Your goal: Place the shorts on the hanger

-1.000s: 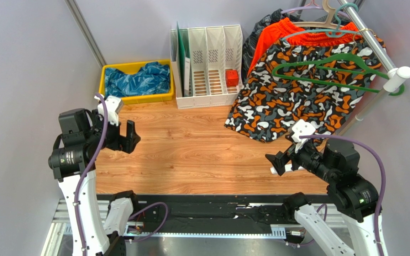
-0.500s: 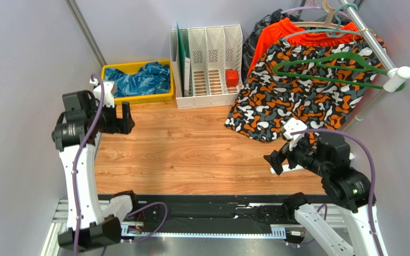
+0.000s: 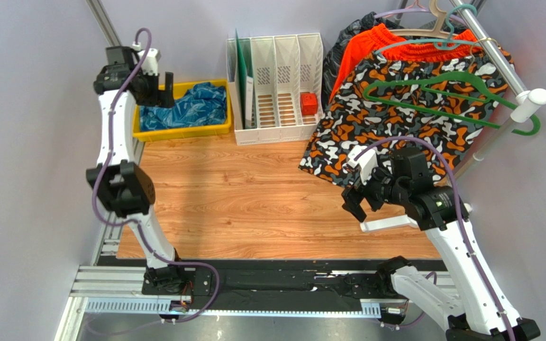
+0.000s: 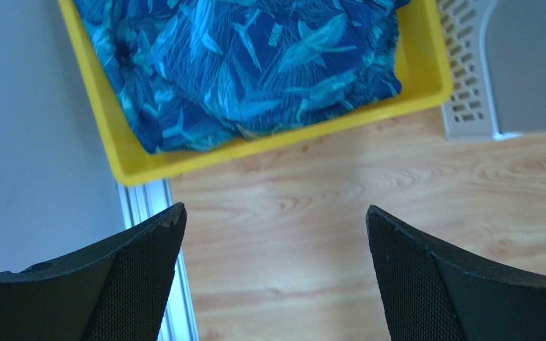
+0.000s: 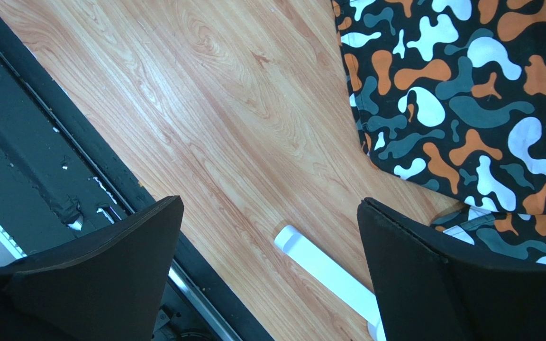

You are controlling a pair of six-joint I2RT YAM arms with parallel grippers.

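My left gripper will next move down and to its right in the top view, and it will lower its fingers onto the crumpled shorts' middle [image 3: 192, 112] [image 4: 261, 89].
The blue shark-print shorts [image 3: 187, 105] lie crumpled in a yellow bin [image 3: 183, 131] at the back left. They also show in the left wrist view [image 4: 254, 64]. The dark green hanger [image 3: 432, 109] hangs on the rail at the back right, in front of camouflage shorts. My left gripper [image 3: 156, 92] is open and empty, high over the bin's left end; in its wrist view [image 4: 276, 213] the jaws stand wide above the wood just in front of the bin. My right gripper [image 3: 354, 199] [image 5: 269, 202] is open and empty over the table, near the camouflage shorts' lower hem.
A white file organizer [image 3: 276, 85] with a small red box [image 3: 308, 104] stands at the back middle. Camouflage shorts [image 3: 390, 135] [image 5: 468, 92] and orange shorts [image 3: 397, 42] hang on the rail [image 3: 530, 103]. The rack's white foot [image 5: 326, 270] lies under my right gripper.
My left arm has risen and reached back from the table's left edge to over the yellow bin. My right gripper has moved a little back towards the camouflage shorts. Both stay open.
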